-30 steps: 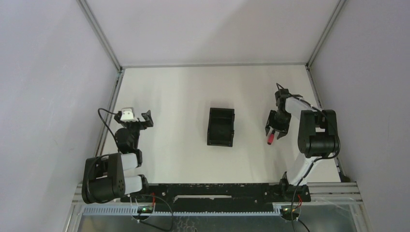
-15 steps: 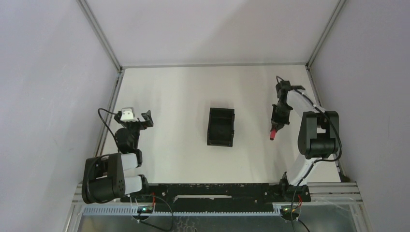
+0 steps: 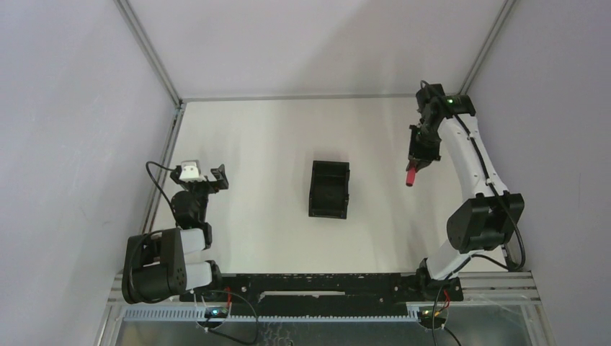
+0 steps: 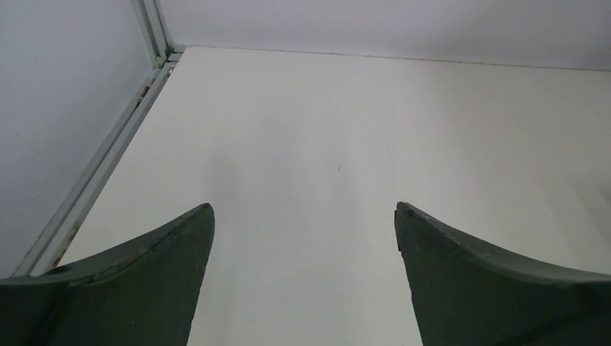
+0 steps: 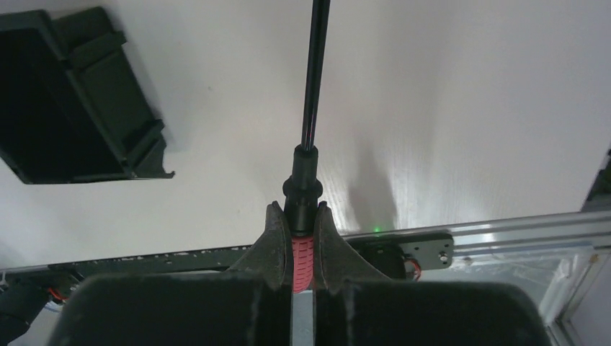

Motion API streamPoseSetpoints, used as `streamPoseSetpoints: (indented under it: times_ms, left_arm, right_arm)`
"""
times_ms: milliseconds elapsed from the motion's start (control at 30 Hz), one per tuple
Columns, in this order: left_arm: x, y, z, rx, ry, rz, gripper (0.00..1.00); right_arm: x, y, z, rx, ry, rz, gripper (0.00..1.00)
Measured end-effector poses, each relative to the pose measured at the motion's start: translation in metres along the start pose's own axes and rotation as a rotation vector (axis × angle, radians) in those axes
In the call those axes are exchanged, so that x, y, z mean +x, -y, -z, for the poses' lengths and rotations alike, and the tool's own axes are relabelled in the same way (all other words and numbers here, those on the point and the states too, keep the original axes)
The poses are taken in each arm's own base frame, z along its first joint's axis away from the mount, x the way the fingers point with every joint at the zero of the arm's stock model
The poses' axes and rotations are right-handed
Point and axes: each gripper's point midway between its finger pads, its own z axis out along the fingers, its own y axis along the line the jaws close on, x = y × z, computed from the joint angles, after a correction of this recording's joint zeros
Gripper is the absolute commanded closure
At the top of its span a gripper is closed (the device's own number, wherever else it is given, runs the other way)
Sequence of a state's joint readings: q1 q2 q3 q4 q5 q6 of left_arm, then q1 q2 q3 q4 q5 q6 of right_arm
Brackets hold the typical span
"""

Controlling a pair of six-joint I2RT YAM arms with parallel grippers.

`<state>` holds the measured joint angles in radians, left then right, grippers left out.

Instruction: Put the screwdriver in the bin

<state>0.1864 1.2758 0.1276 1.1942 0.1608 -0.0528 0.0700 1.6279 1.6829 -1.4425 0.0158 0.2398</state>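
Observation:
I should next carry the screwdriver [image 3: 411, 177] to the left in the top view with my right gripper, then lower it into the black bin [image 3: 330, 189] and let go. The screwdriver is over bare table now.
My right gripper [image 3: 416, 160] hangs above the table's right side, shut on the screwdriver [image 3: 411, 177], whose red handle end pokes out toward the near edge. In the right wrist view the fingers [image 5: 297, 209] clamp the ribbed red handle [image 5: 302, 261], and the thin black shaft [image 5: 314, 72] points up the picture. The black bin [image 3: 330, 189] sits open-topped at the table's middle, left of the held tool; part of it shows at the upper left [image 5: 86, 108]. My left gripper [image 3: 217, 176] rests open at the left, nothing between its fingers [image 4: 302, 216].
Grey walls and aluminium frame posts [image 3: 150, 50] close in the white table on three sides. A black rail with cabling [image 3: 317, 285] runs along the near edge. The left frame rail [image 4: 108, 155] lies close to my left gripper.
My right gripper closed on the screwdriver, lifted it off the table and carried it toward the far right. The left arm and the bin stayed put.

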Motion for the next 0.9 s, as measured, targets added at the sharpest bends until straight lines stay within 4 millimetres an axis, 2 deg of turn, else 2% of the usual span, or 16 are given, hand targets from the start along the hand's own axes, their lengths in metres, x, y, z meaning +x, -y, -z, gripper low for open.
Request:
streamPoseSetpoints:
  times_ms: [100, 167, 233, 300, 333, 433, 500, 567, 667, 733, 900]
  left_arm:
    - [0.0, 0.0, 0.0, 0.0, 0.0, 0.0, 0.0]
    - [0.0, 0.0, 0.0, 0.0, 0.0, 0.0, 0.0]
    - [0.0, 0.0, 0.0, 0.0, 0.0, 0.0, 0.0]
    - [0.0, 0.0, 0.0, 0.0, 0.0, 0.0, 0.0]
    - [0.0, 0.0, 0.0, 0.0, 0.0, 0.0, 0.0]
    - [0.0, 0.0, 0.0, 0.0, 0.0, 0.0, 0.0]
    - [0.0, 0.0, 0.0, 0.0, 0.0, 0.0, 0.0]
    - [0.0, 0.0, 0.0, 0.0, 0.0, 0.0, 0.0]
    - [0.0, 0.0, 0.0, 0.0, 0.0, 0.0, 0.0]
    - [0.0, 0.0, 0.0, 0.0, 0.0, 0.0, 0.0]
    - [0.0, 0.0, 0.0, 0.0, 0.0, 0.0, 0.0]
  right_arm:
    - [0.005, -0.022, 0.001, -0.019, 0.009, 0.037, 1.0]
    - [0.008, -0.049, 0.002, -0.056, 0.029, 0.08, 1.0]
    - [0.012, -0.082, 0.005, -0.101, 0.046, 0.141, 1.0]
    - [0.014, -0.123, 0.009, -0.164, 0.07, 0.215, 1.0]
    - [0.015, -0.15, 0.013, -0.198, 0.082, 0.264, 1.0]
    - [0.016, -0.205, 0.017, -0.264, 0.113, 0.361, 1.0]
    - [0.019, -0.238, 0.018, -0.299, 0.14, 0.426, 1.0]
    - [0.023, -0.259, 0.016, -0.302, 0.179, 0.49, 1.0]
    - [0.032, -0.269, 0.008, -0.267, 0.226, 0.572, 1.0]
    - [0.038, -0.272, -0.007, -0.239, 0.246, 0.619, 1.0]
    - [0.058, -0.247, -0.081, -0.135, 0.18, 0.671, 1.0]
